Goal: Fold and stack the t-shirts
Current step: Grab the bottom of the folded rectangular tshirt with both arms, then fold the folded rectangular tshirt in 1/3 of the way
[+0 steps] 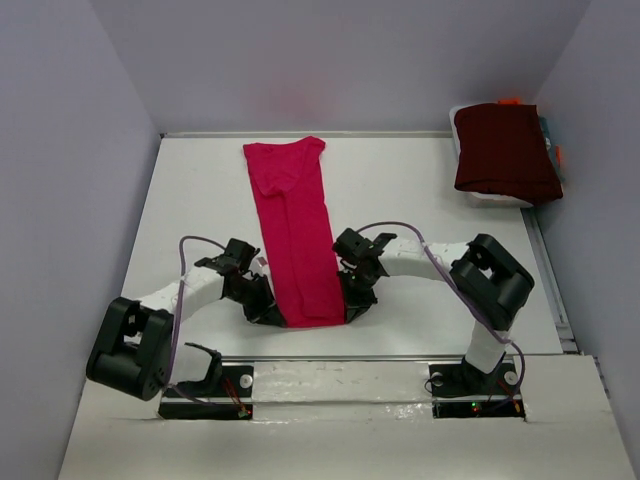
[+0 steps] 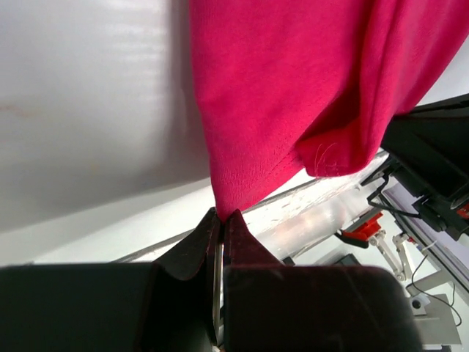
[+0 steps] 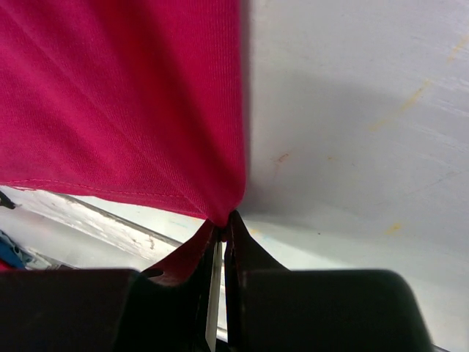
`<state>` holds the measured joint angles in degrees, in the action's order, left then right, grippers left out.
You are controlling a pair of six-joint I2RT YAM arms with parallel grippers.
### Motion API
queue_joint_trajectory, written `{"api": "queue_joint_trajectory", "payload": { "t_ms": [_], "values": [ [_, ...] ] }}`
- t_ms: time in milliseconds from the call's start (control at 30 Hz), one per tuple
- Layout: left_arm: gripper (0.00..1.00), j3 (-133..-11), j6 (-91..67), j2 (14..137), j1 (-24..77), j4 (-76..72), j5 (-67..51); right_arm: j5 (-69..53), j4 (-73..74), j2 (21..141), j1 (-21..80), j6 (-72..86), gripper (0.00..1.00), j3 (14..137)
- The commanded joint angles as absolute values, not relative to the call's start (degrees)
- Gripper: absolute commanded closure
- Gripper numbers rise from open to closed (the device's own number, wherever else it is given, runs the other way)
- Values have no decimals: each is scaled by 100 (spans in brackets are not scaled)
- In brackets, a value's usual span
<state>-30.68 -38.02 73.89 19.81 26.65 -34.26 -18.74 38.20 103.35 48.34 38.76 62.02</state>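
Note:
The t-shirt still lies long, so the robot's left gripper will next bring the t-shirt's pinched corner up and outward onto the t-shirt's far half and let go of it.
A crimson-pink t-shirt lies folded into a long narrow strip down the middle of the table, from the far edge to the near side. My left gripper is shut on its near left corner. At the near right corner my right gripper is shut on the cloth too. Both corners are pinched at the very fingertips. A dark maroon t-shirt rests folded on a white bin at the far right.
The white bin under the maroon shirt stands against the right wall, with small orange and blue items behind it. Grey walls close in the table on three sides. A metal rail runs along the near edge by the arm bases.

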Motion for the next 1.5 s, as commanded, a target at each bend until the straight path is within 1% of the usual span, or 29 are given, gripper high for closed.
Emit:
{"api": "queue_joint_trajectory", "payload": {
  "t_ms": [0, 233, 433, 633, 767, 867, 933, 1200, 1333, 1467],
  "values": [
    [94, -2883, -3788, 6910, 1986, 3198, -3472, -1960, 4086, 10011, 4799, 3656, 91, 6249],
    [94, -2488, -3929, 6179, 1986, 3559, -3533, -2083, 4412, 9835, 4912, 3498, 91, 6574],
    [94, -2268, -4306, 5688, 2224, 3559, -3586, -2224, 4491, 9870, 5150, 3445, 92, 6583],
    [94, -2478, -4430, 5283, 2338, 4006, -3454, -2250, 4798, 9739, 5431, 3454, 92, 6802],
    [94, -2882, -4430, 5142, 2391, 4367, -3165, -2049, 5079, 9519, 5484, 3524, 92, 7136],
    [94, -3295, -4386, 5211, 2391, 4587, -2910, -1749, 5168, 9431, 5484, 3586, 92, 7294],
    [94, -3593, -4307, 5378, 2391, 4623, -2690, -1216, 5378, 9483, 5484, 3630, 92, 7575],
    [94, -4473, -4061, 6230, 2391, 4316, -2242, -730, 5625, 10107, 5484, 3516, 93, 8577],
    [94, -4868, -3876, 6775, 2329, 4210, -2013, -563, 5730, 10379, 5213, 3428, 92, 9017],
    [94, -5264, -3604, 7162, 1935, 4061, -1907, -413, 5844, 10669, 4861, 3253, 93, 9569]
  ]
}}
